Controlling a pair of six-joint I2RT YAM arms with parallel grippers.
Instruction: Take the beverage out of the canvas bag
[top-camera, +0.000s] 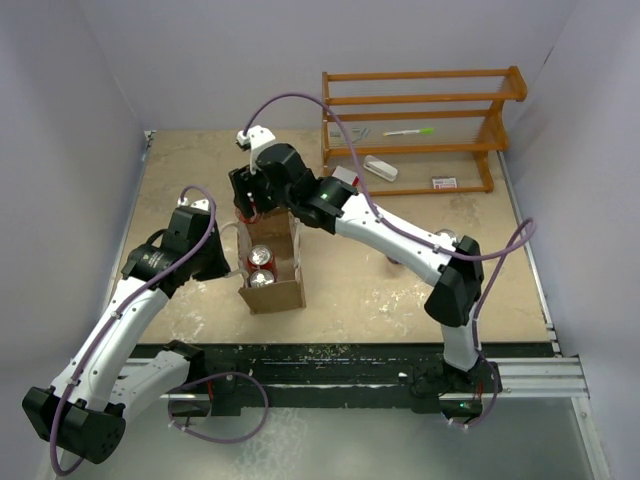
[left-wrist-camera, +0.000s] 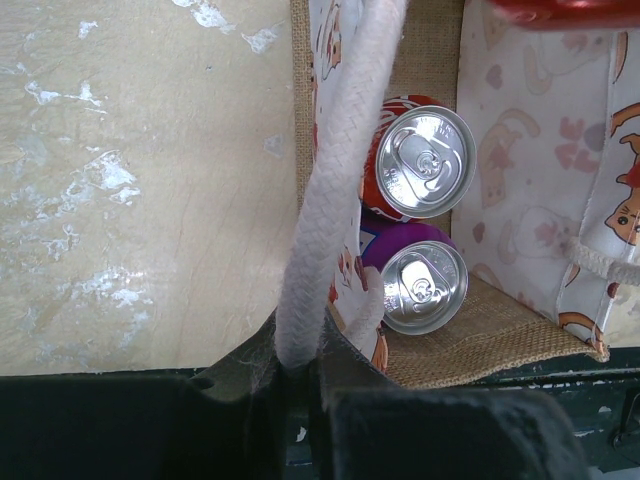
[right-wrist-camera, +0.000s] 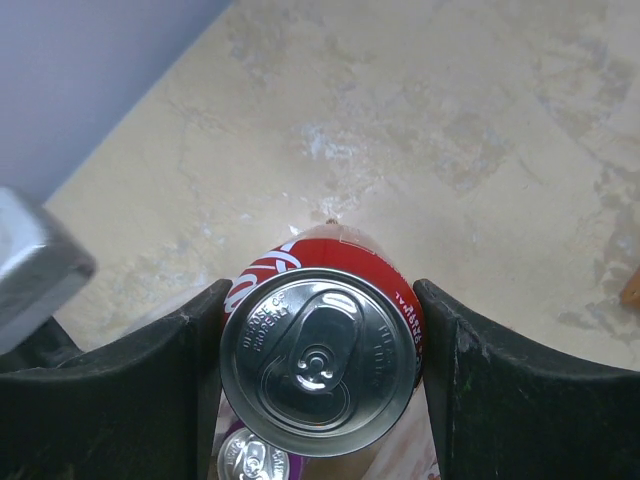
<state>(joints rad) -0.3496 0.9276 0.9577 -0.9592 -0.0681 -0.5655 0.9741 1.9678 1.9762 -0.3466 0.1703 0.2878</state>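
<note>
My right gripper needs to go right in the top view, lower and release the red can, as bare tabletop beside the bag lies below on that side.
The tan canvas bag stands upright and open at the table's middle left. Inside it are a red can and a purple can, tops up; both show in the top view. My right gripper is shut on another red can and holds it above the bag's far end, the purple can below it. My left gripper is shut on a white rope handle at the bag's left side.
A wooden rack stands at the back right with a green pen, a white object and a small card. Walls close in on the left, back and right. The bag's printed lining is open.
</note>
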